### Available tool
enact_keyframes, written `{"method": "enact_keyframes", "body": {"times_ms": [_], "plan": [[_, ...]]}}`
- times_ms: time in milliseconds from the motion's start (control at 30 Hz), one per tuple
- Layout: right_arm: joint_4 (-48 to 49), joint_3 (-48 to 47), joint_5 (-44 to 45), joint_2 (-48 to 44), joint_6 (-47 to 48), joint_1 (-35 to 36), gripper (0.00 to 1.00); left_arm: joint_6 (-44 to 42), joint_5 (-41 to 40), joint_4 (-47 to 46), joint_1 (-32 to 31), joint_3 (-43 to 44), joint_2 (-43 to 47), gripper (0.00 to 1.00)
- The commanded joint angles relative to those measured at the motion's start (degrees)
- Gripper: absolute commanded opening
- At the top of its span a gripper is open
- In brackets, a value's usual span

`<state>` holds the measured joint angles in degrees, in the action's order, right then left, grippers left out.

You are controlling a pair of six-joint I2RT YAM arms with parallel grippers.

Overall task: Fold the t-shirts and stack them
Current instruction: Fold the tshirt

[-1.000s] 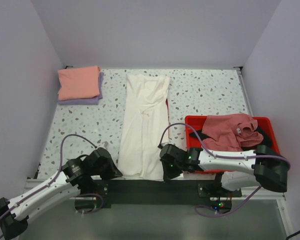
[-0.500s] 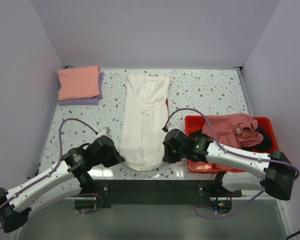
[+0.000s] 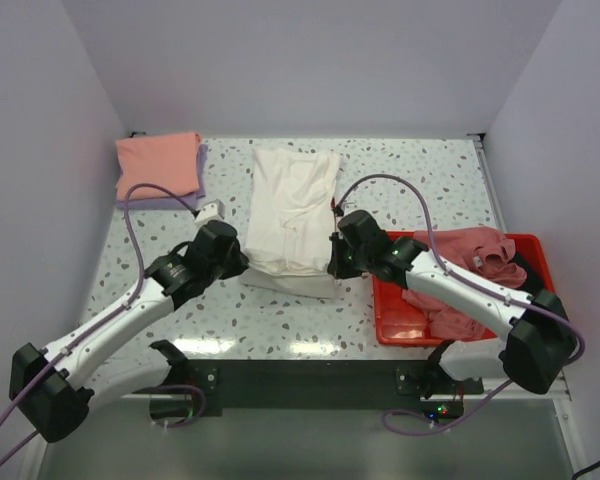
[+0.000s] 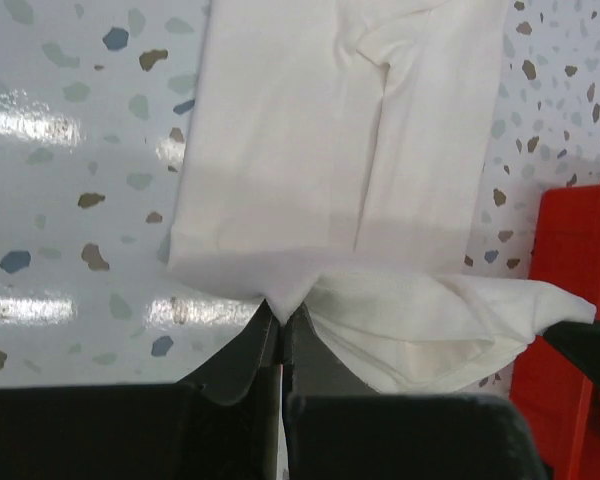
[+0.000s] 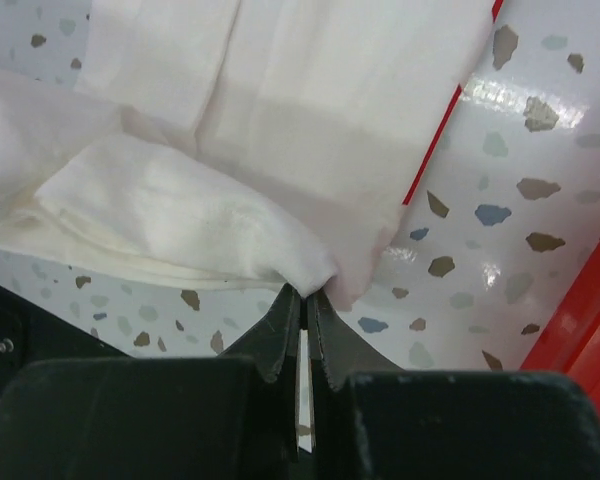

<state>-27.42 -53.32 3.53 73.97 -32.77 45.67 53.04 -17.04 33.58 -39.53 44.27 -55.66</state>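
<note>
The robot's left gripper should next carry the hem corner away from the robot's base over the cream shirt's flat part (image 3: pixel 271 212) (image 4: pixel 278 70), then go down there.
The large cream-white t-shirt (image 3: pixel 290 195) lies lengthwise in the middle of the table, its near half lifted and doubled back over the far half. My left gripper (image 3: pixel 242 262) is shut on the near-left corner of the hem (image 4: pixel 281 312). My right gripper (image 3: pixel 332 262) is shut on the near-right corner (image 5: pixel 303 297). The raised fold sags between the two grippers above the cream shirt's flat part (image 4: pixel 310 150) (image 5: pixel 310 100). A folded salmon-pink t-shirt (image 3: pixel 157 165) sits on a lavender one (image 3: pixel 192 200) at the far left. A dusty rose t-shirt (image 3: pixel 460 255) lies crumpled in the tray.
The red plastic tray (image 3: pixel 400 325) stands at the right, close beside my right arm; its edge shows in the left wrist view (image 4: pixel 570 330) and in the right wrist view (image 5: pixel 590 340). White walls close in the speckled table (image 3: pixel 150 260) on three sides.
Both grippers have carried the cream shirt's near hem away from the table's near edge towards the far end, doubling the shirt over itself. Both arms are stretched further out.
</note>
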Motion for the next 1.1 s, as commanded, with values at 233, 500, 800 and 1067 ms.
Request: {"method": "enact_keyframes", "body": {"times_ms": [233, 500, 800, 1067], "plan": [[4.1, -10.3, 0.6, 7.9, 5.7, -6.1, 0.00, -13.8, 8.2, -14.8, 10.2, 8.7, -14.8, 0.00], [4.8, -15.9, -2.0, 14.9, 7.7, -10.6, 0.00, -16.3, 15.5, -19.3, 15.8, 12.1, -22.0, 0.00], [4.2, -21.9, -3.4, 22.3, 9.7, -13.5, 0.00, -17.7, 15.4, -20.1, 18.0, 16.2, -29.3, 0.00], [3.4, -25.2, -5.3, 27.2, 10.5, -14.9, 0.00, -18.5, 16.8, -20.8, 19.5, 18.4, -35.0, 0.00]]}}
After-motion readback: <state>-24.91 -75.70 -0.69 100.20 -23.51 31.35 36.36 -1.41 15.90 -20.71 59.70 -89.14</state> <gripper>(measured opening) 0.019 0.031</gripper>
